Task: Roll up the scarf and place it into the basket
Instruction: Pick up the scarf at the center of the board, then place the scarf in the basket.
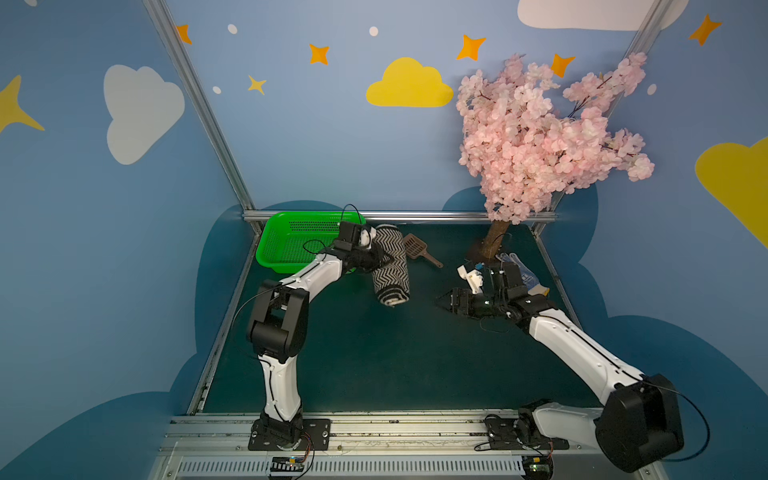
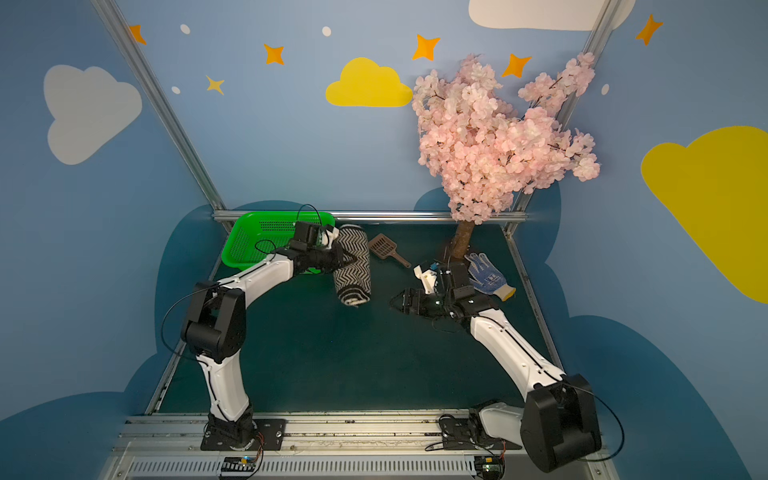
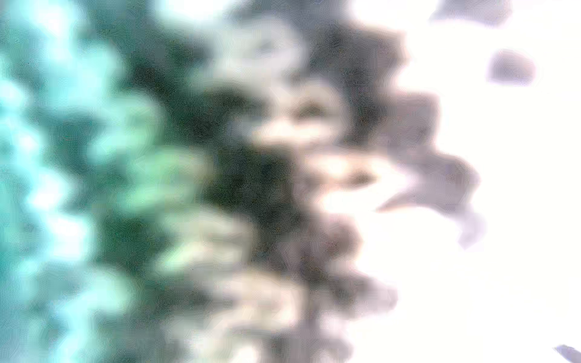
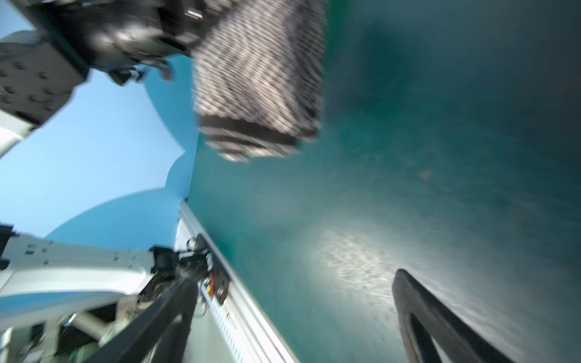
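Note:
Since the roll is outside the green basket (image 1: 266, 243), I will carry it with my left gripper over the basket's rim, lower it onto the empty basket bottom and release it.
The scarf (image 1: 395, 249) (image 2: 357, 245) is a rolled black-and-white zigzag bundle held up off the mat, lengthwise, just right of the green basket (image 1: 266, 243) (image 2: 239, 245). My left gripper (image 1: 382, 259) (image 2: 350, 259) reaches over the basket's near right corner and is shut on the roll's left side. The left wrist view shows only the scarf (image 3: 251, 188), as a blurred close-up. My right gripper (image 1: 442, 301) (image 2: 395, 303) (image 4: 295, 279) stands open with nothing in it, low over the mat to the right of the roll and apart from it. The right wrist view shows the scarf (image 4: 261, 78), blurred.
A brown slotted scoop (image 1: 417, 247) (image 2: 384, 247) lies right of the scarf near the back rail. A blue-dotted white glove (image 1: 521, 266) (image 2: 488, 274) lies behind my right wrist. The pink blossom tree (image 1: 540, 137) stands at the back right corner.

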